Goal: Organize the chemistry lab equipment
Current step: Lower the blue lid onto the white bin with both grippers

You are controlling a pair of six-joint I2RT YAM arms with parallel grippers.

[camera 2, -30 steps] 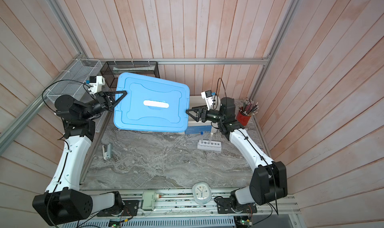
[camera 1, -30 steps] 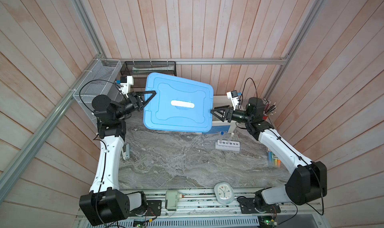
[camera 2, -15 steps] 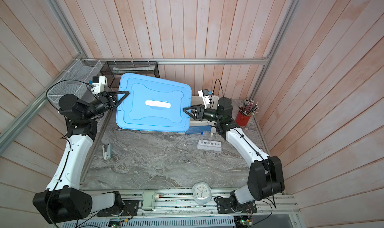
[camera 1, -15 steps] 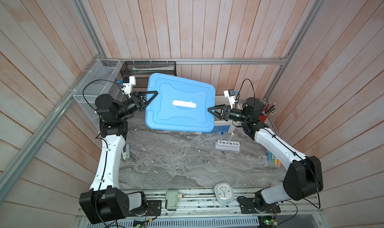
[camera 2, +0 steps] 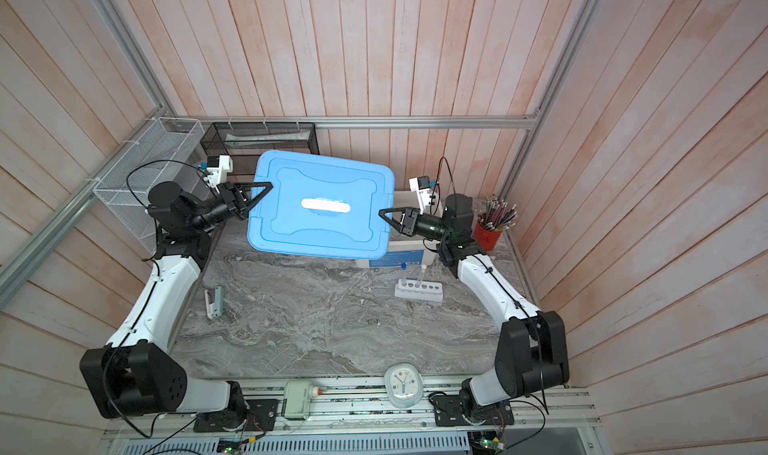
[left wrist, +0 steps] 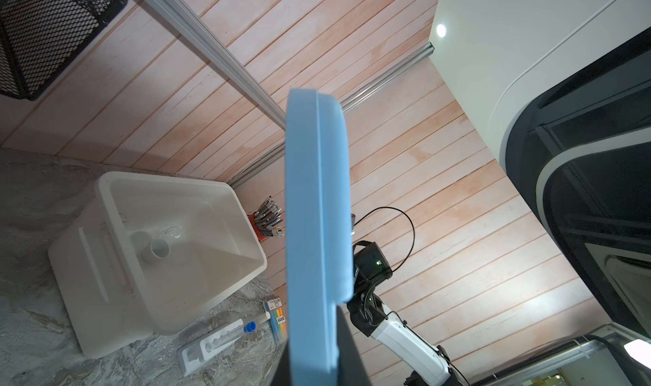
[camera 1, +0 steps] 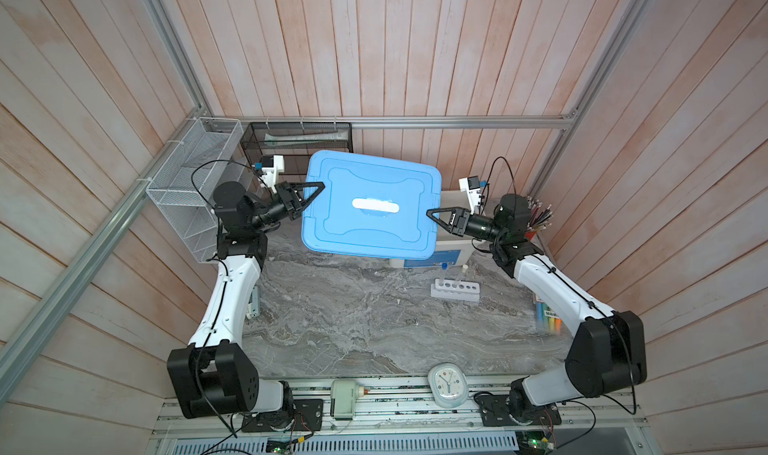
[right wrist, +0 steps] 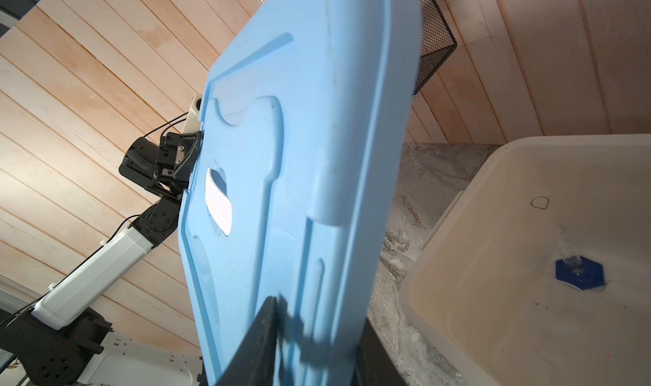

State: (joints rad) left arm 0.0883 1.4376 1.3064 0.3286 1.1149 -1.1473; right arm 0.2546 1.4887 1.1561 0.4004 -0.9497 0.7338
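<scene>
I will next move my left gripper down and across to lower the blue lid onto the white bin's open top and then let go, since the lid is only partly over the bin.
A big blue lid hangs tilted above the table, over part of the white bin. My left gripper is shut on the lid's left edge, which runs up the middle of the left wrist view. At the right edge my right gripper has one jaw on each side of the rim; blur hides whether they press. In the bin stand a small white bowl and a blue-based cylinder. In front, the white rack holds a blue-capped tube and a white-capped tube.
A red cup of pencils stands right of the bin. Coloured markers lie at the right table edge, a white clip-like piece at the left. A white wire basket and a black mesh basket hang at the back left. A clock sits at the front.
My right gripper has stayed at the lid's right edge and its jaws have narrowed round it. The left arm has carried the lid slightly to the right.
</scene>
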